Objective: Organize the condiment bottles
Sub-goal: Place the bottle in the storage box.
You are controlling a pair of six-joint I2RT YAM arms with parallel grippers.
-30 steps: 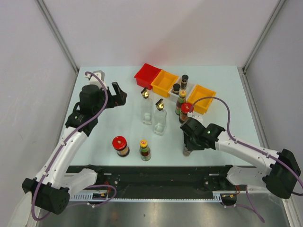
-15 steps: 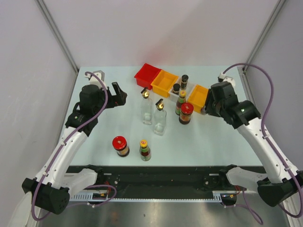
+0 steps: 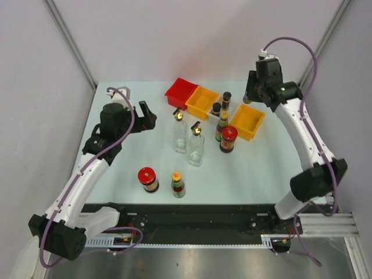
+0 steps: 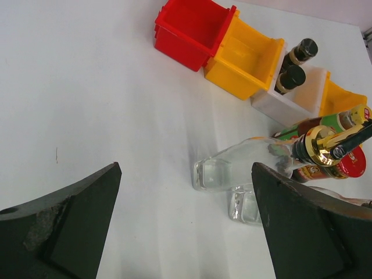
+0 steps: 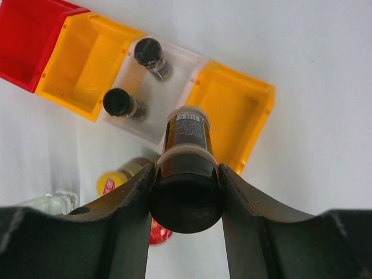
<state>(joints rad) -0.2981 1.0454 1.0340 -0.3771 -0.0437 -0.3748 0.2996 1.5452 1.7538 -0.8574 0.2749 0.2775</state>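
Note:
The robot's right gripper needs to take the shaker to the left in the top view and down onto the free bottom of the white bin, then let go of it, because matching shakers stand there.
My right gripper (image 3: 250, 95) (image 5: 187, 174) is shut on a black-capped shaker (image 5: 189, 148), held above the table over the orange bin (image 5: 232, 110) at the back right. Two more black-capped shakers (image 3: 226, 99) (image 5: 148, 52) stand in the white bin (image 5: 171, 96). Two clear glass bottles with gold spouts (image 3: 180, 131) (image 4: 232, 171) stand mid-table. A red-lidded jar (image 3: 229, 138) and a yellow-capped sauce bottle (image 3: 222, 125) stand by the bins. Another red-lidded jar (image 3: 147, 179) and sauce bottle (image 3: 178, 185) stand near the front. My left gripper (image 3: 145, 113) (image 4: 186, 168) is open and empty, left of the glass bottles.
A red bin (image 3: 181, 93), a yellow bin (image 3: 201, 102), the white bin and the orange bin (image 3: 247, 122) form a row at the back. Grey walls close the table's sides and back. The arm bases sit along the near edge.
My right arm has swung from the front middle of the table up to the back right, carrying the shaker over the bins. The left arm has barely moved.

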